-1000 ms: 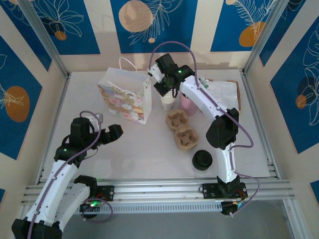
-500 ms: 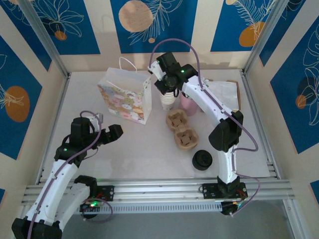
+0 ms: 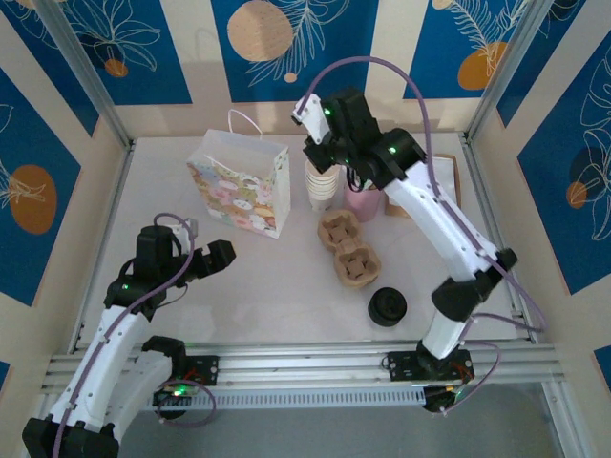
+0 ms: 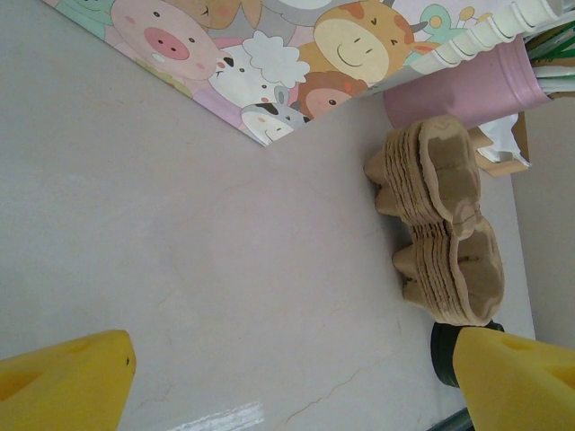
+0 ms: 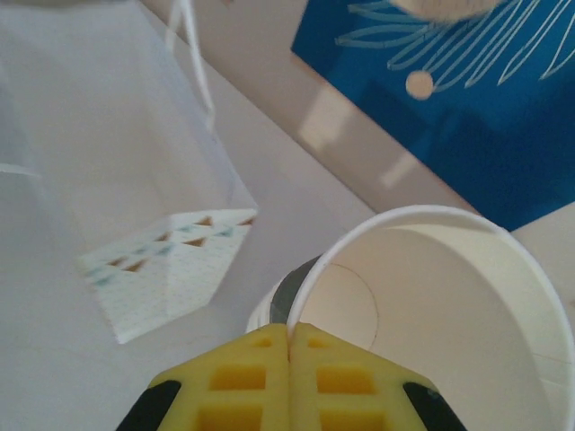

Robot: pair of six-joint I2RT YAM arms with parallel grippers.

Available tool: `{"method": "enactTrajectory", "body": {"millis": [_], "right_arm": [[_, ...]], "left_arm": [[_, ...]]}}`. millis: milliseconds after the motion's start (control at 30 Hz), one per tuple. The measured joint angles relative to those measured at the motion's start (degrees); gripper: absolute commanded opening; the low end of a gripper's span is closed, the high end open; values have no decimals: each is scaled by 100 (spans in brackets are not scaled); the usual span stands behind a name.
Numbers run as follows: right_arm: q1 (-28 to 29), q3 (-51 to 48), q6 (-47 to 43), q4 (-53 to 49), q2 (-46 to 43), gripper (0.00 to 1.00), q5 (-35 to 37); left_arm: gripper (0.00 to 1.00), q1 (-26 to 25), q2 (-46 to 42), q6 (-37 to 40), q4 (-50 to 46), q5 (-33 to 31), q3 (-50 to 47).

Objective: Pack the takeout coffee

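Observation:
My right gripper carries the cup back and down beside the carriers' near end next.
My right gripper [image 5: 289, 334] is shut on the rim of a white paper cup [image 5: 449, 296], which hangs just over the stack of white cups [image 3: 321, 188] beside the open gift bag [image 3: 241, 184]. A stack of brown cardboard cup carriers [image 3: 348, 250] lies in the middle of the table, with black lids [image 3: 388, 307] in front of it. In the overhead view the right gripper [image 3: 326, 156] sits above the cup stack. My left gripper [image 3: 208, 258] hovers open over bare table at the left, its yellow fingertips [image 4: 67, 382] wide apart, far from the carriers [image 4: 445, 224].
A pink container [image 3: 363, 201] stands right of the cup stack, holding green and white sticks. A cardboard box with white paper [image 3: 430, 176] lies at the back right. The bag's animal-print side [image 4: 269, 54] faces the left gripper. Metal frame posts bound the table.
The right gripper has risen from the cup stack with one cup pinched by its rim, and that arm's elbow has swung right. The left arm has stayed put.

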Motion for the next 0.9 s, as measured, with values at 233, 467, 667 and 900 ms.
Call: {"method": "enactTrajectory", "body": {"millis": [233, 467, 667, 900], "right_arm": [[1217, -1635, 367, 160, -1598, 0, 575], [2520, -3547, 1539, -70, -2782, 0, 957], [3261, -4782, 2579, -17, -3088, 0, 1091], [3508, -5836, 3501, 328, -2929, 0, 1187]], "left_arm": [[88, 0, 240, 4, 0, 181, 0], [79, -223, 527, -105, 26, 306, -24], [79, -863, 485, -55, -79, 11, -44], [80, -1329, 584, 50, -149, -127, -48]]}}
